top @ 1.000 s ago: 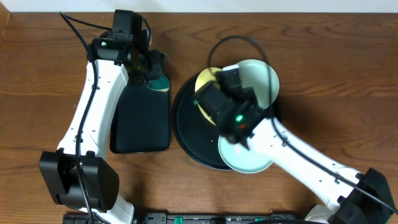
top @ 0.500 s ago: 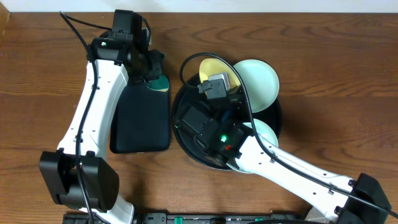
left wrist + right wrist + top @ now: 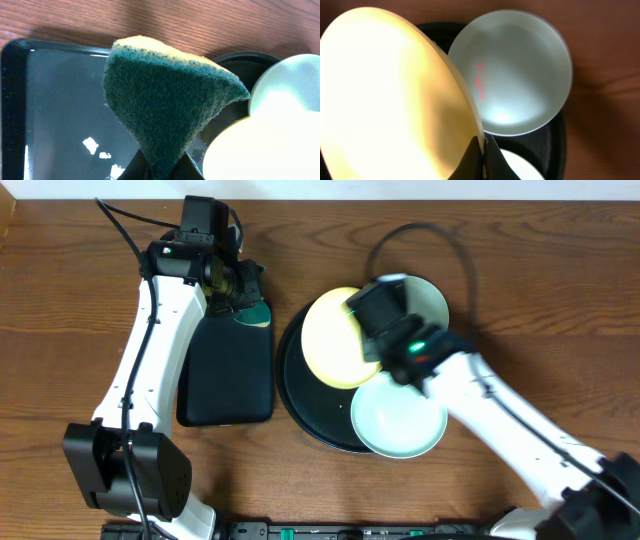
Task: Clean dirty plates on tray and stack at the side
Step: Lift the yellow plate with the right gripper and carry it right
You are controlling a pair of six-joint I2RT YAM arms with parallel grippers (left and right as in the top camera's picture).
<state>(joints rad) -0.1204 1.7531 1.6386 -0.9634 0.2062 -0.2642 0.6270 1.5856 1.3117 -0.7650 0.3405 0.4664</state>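
Note:
The robot's right gripper should next swing across, go down and release the plate, since clear tabletop beside the round tray is below it and to its right in the overhead view.
The round black tray (image 3: 300, 385) holds two pale mint-white plates, one at its front (image 3: 398, 420) and one at its back right (image 3: 430, 305). My right gripper (image 3: 372, 330) is shut on the rim of the pale yellow plate (image 3: 335, 340) and holds it lifted and tilted over the tray's back left. In the right wrist view the yellow plate (image 3: 390, 95) fills the left, the jaws (image 3: 484, 150) pinch its edge, and a mint plate (image 3: 512, 75) shows red smears. My left gripper (image 3: 162, 172) is shut on a green and yellow sponge (image 3: 165, 100) above the rectangular tray.
A smaller rectangular black tray (image 3: 225, 375) lies left of the round tray, with white specks on it in the left wrist view (image 3: 65, 115). Wooden table (image 3: 540, 300) stretches to the right and left.
My right arm moved a little above the tray and still holds the yellow plate lifted and tilted; the front mint plate is uncovered again. The left arm has stayed put with the sponge.

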